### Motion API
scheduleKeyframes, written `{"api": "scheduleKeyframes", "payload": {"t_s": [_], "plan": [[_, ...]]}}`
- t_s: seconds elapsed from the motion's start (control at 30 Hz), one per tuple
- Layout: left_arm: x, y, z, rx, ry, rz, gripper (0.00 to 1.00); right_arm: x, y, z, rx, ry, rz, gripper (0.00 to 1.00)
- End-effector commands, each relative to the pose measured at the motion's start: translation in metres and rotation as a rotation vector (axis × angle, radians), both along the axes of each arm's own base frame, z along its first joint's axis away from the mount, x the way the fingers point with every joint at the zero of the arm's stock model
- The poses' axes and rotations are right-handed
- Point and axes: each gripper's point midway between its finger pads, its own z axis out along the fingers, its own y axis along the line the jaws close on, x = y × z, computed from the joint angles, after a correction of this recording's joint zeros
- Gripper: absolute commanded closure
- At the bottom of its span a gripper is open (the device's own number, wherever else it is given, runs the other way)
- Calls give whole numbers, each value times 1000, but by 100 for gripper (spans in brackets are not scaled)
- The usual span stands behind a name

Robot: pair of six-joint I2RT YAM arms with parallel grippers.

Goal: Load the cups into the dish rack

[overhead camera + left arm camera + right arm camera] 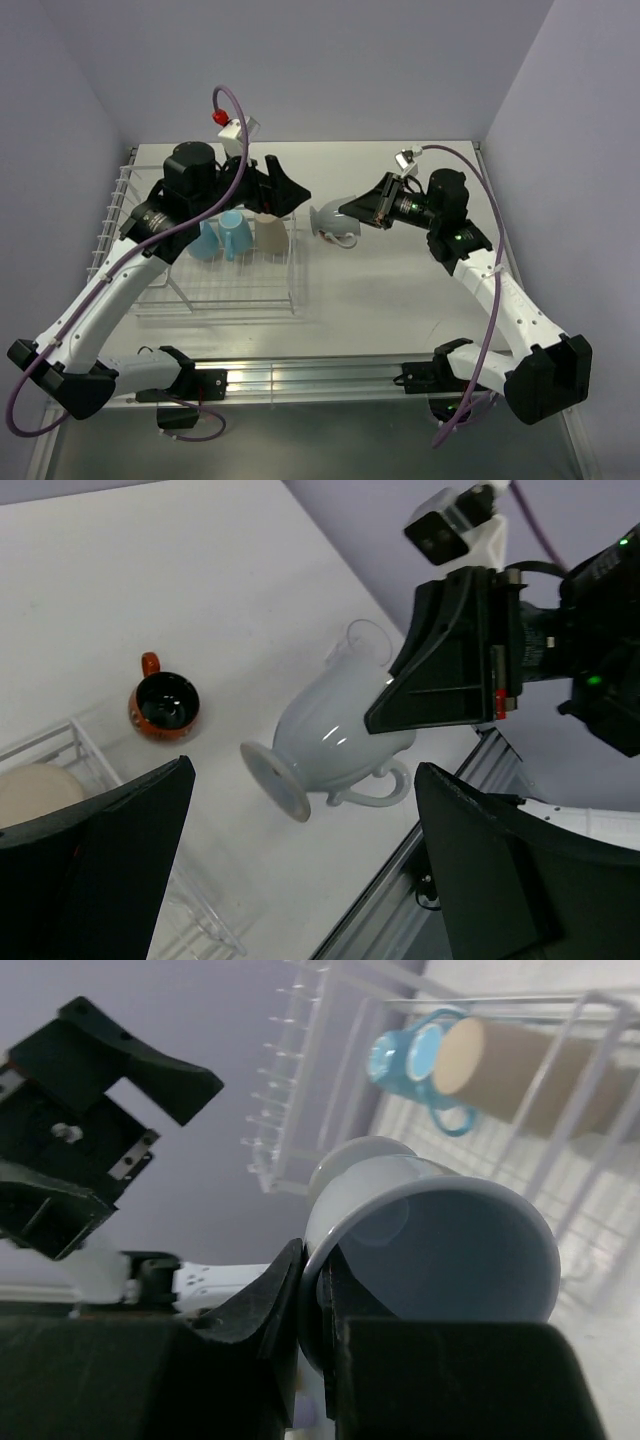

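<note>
As the footed cup points its foot toward my open left gripper, I will move this gripper to the right in the top view, around the cup's rounded body (pixel 335 215) (pixel 325 725).
My right gripper (pixel 355 211) is shut on the rim of a pale blue footed cup (pixel 328 219) with a handle. It holds the cup on its side in the air just right of the white wire dish rack (pixel 220 292). In the right wrist view one finger is inside the cup (pixel 440 1250) and one outside. Two light blue cups (pixel 220 238) and a cream cup (pixel 269 235) lie in the rack. My left gripper (pixel 290 190) is open and empty above the rack's right end. A red-orange cup (pixel 163 705) stands on the table beside the rack.
The rack's raised end with prongs (pixel 115 210) runs along the left wall. A metal rail (pixel 300 378) lines the near table edge. The two grippers are close together over the middle of the table.
</note>
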Motion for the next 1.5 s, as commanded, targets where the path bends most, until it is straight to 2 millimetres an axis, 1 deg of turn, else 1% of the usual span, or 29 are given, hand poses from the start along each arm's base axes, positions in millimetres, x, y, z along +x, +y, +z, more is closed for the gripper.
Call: {"api": "scheduleKeyframes", "payload": {"t_s": [0.0, 0.13, 0.17, 0.2, 0.27, 0.47, 0.6, 0.77, 0.9, 1.13, 1.47], "plan": [[-11, -10, 26, -86, -71, -76, 1, -29, 5, 78, 233, -189, 125, 100], [-12, -14, 19, -84, -59, -99, 1, -34, 6, 85, 294, -193, 154, 100], [-12, -14, 15, -80, -52, -102, 1, -35, 6, 91, 323, -201, 163, 100], [-13, -15, 14, -81, -52, -111, 1, -35, 6, 89, 335, -191, 166, 100], [-12, -17, 11, -78, -49, -116, 1, -36, 7, 94, 372, -192, 189, 100], [-17, -23, 10, -95, -51, -165, 1, -35, 9, 98, 412, -188, 213, 100], [-18, -29, 6, -101, -31, -196, 1, -35, 9, 102, 426, -199, 215, 100], [-23, -35, 0, -113, -9, -237, 1, -33, 10, 102, 436, -199, 219, 100], [-21, -37, -7, -106, 3, -238, 1, -32, 14, 101, 447, -192, 234, 100], [-21, -43, -6, -125, 3, -257, 1, -33, 24, 98, 463, -177, 261, 100], [-27, -48, -18, -121, 25, -278, 1, -29, 26, 101, 480, -178, 256, 100]]}}
